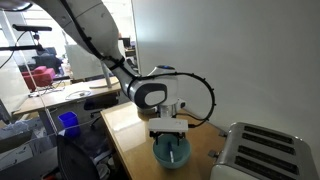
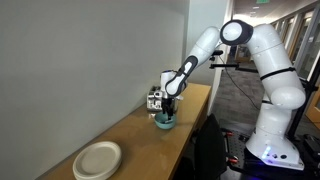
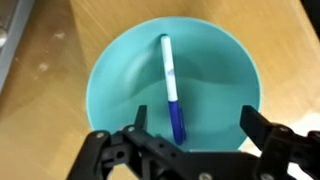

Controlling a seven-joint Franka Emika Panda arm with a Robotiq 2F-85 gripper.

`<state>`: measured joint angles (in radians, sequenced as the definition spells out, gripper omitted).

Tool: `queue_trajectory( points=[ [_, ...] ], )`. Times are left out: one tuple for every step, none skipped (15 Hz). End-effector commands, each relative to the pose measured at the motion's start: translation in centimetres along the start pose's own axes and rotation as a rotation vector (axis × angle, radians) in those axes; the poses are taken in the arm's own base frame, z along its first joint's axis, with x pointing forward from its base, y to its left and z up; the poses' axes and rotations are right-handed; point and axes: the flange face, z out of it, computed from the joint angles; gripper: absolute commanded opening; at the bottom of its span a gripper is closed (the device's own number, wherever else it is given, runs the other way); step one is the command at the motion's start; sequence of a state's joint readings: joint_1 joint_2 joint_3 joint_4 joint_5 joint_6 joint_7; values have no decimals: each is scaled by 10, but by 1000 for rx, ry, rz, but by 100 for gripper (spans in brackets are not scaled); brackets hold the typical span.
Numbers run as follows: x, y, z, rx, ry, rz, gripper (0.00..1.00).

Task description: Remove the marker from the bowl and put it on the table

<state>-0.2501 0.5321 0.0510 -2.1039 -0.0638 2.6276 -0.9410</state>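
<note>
My gripper will move down into the teal bowl next, onto the marker's seam of white and blue (image 1: 171, 154) (image 3: 172, 101), because the marker lies lengthwise between my open fingers.
The teal bowl (image 3: 172, 90) fills the wrist view and stands on the tan table (image 3: 50, 60). The marker (image 3: 172, 88) lies inside it, white body with a dark blue cap end nearest the gripper. My gripper (image 3: 196, 125) hangs just above the bowl, open, with one finger on each side of the bowl's inside; the blue cap is close to one finger but not between closed jaws. In both exterior views the gripper (image 1: 168, 128) (image 2: 166, 108) sits right over the bowl (image 1: 171, 151) (image 2: 164, 122).
A silver toaster (image 1: 258, 152) stands close beside the bowl. A flat white dish (image 2: 97, 160) lies farther along the table (image 2: 140, 140). A wall runs along the table's back edge. A blue bin (image 1: 68, 121) and cluttered desks are beyond the table end.
</note>
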Motion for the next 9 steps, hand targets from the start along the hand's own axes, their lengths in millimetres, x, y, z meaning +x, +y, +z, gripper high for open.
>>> queue_trajectory(
  points=[
    [-1,-3,2,-14,5,-53,100],
    [0,-1,5,-13,0,-65,100],
    [1,0,8,-11,-2,-72,100],
    [1,2,12,-5,-2,-73,99],
    [1,4,16,-2,-3,-76,99],
    [2,6,19,4,-5,-84,99],
    [3,8,23,6,-6,-83,99],
    [4,10,28,9,-6,-83,97],
    [5,12,31,11,-5,-88,98]
  ],
)
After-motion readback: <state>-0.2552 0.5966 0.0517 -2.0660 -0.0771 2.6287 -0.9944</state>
